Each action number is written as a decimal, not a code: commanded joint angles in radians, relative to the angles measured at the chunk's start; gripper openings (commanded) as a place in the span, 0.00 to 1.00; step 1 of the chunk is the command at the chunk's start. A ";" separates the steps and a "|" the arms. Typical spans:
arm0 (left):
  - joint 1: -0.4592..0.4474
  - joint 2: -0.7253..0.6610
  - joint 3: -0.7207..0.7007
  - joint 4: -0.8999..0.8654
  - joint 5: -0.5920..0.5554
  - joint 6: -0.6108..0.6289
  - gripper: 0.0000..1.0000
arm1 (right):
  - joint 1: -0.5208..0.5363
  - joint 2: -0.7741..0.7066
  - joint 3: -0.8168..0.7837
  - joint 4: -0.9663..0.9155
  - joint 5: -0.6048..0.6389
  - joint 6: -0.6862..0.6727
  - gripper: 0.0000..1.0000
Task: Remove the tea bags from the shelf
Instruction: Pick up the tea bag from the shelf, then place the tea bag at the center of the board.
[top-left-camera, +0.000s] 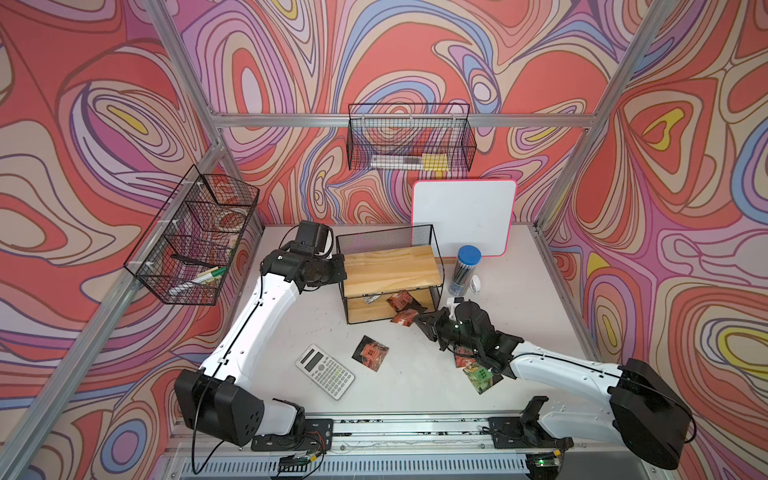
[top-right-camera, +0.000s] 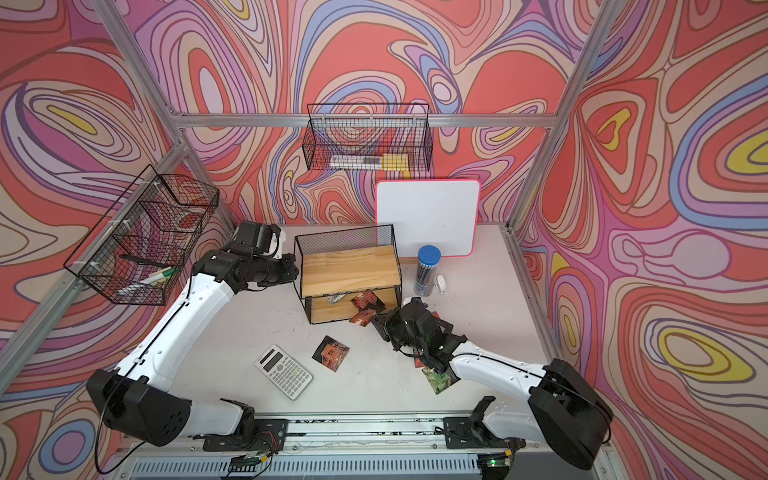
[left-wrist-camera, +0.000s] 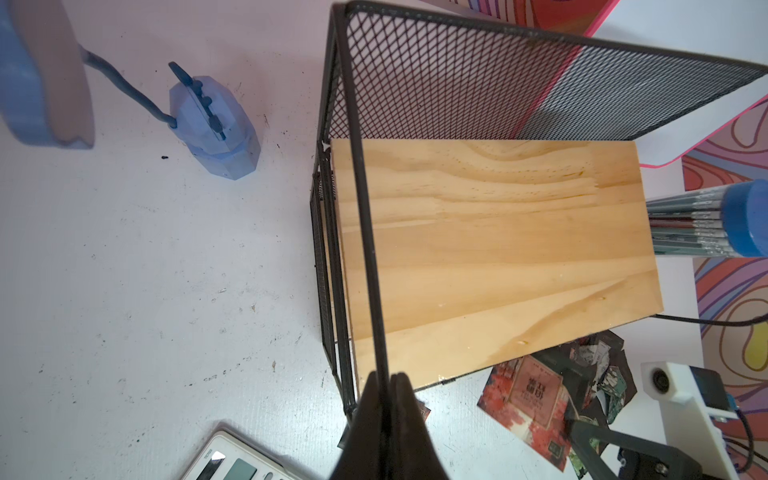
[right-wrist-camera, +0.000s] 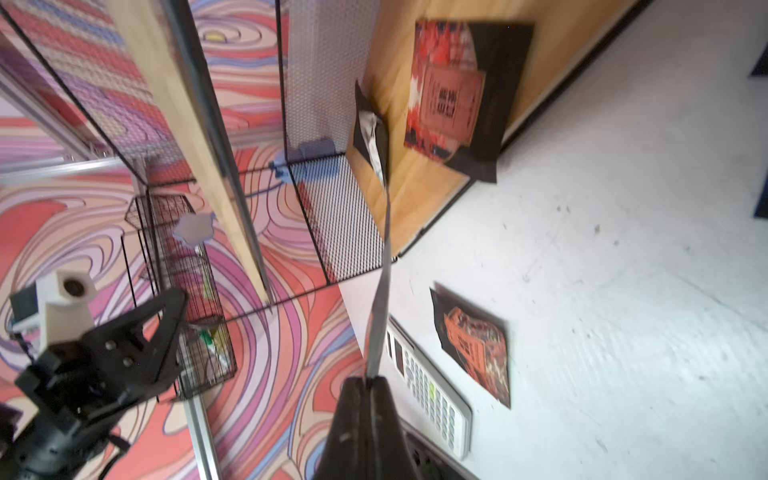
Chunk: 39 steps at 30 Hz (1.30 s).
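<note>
My tea bag goes onto the one by the calculator (top-left-camera: 370, 353), below and back from my right gripper, so that gripper should move back and down next to release it.
The shelf (top-left-camera: 390, 266) (top-right-camera: 349, 270) stands mid-table, its top board (left-wrist-camera: 498, 249) bare. My left gripper (left-wrist-camera: 388, 380) (top-left-camera: 340, 266) is shut on the wire rail at the shelf's left end. My right gripper (right-wrist-camera: 370, 378) (top-left-camera: 417, 321) is shut on a tea bag (right-wrist-camera: 380, 291) seen edge-on, at the front right corner of the lower tier (top-left-camera: 405, 318). A red tea bag (right-wrist-camera: 449, 95) (top-left-camera: 401, 301) and a crumpled silver one (right-wrist-camera: 372, 133) lie on the lower board. Another tea bag (top-left-camera: 370, 353) (top-right-camera: 331, 353) lies on the table, and more tea bags (top-left-camera: 480, 376) lie under the right arm.
A calculator (top-left-camera: 325, 371) (right-wrist-camera: 432, 403) lies in front of the shelf. A blue-lidded pencil tube (top-left-camera: 464, 270) and a whiteboard (top-left-camera: 463, 216) stand behind the right arm. Black wire baskets hang on the left wall (top-left-camera: 191, 241) and back wall (top-left-camera: 411, 137).
</note>
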 joint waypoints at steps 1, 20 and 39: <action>-0.002 0.010 0.018 -0.038 -0.003 0.038 0.00 | 0.010 -0.021 -0.028 0.080 -0.180 -0.067 0.00; -0.002 0.007 -0.003 -0.043 -0.010 0.039 0.00 | 0.176 0.395 0.160 0.029 -0.249 -0.185 0.00; -0.002 0.000 -0.008 -0.045 -0.010 0.036 0.00 | 0.173 0.264 0.184 -0.217 -0.076 -0.118 0.44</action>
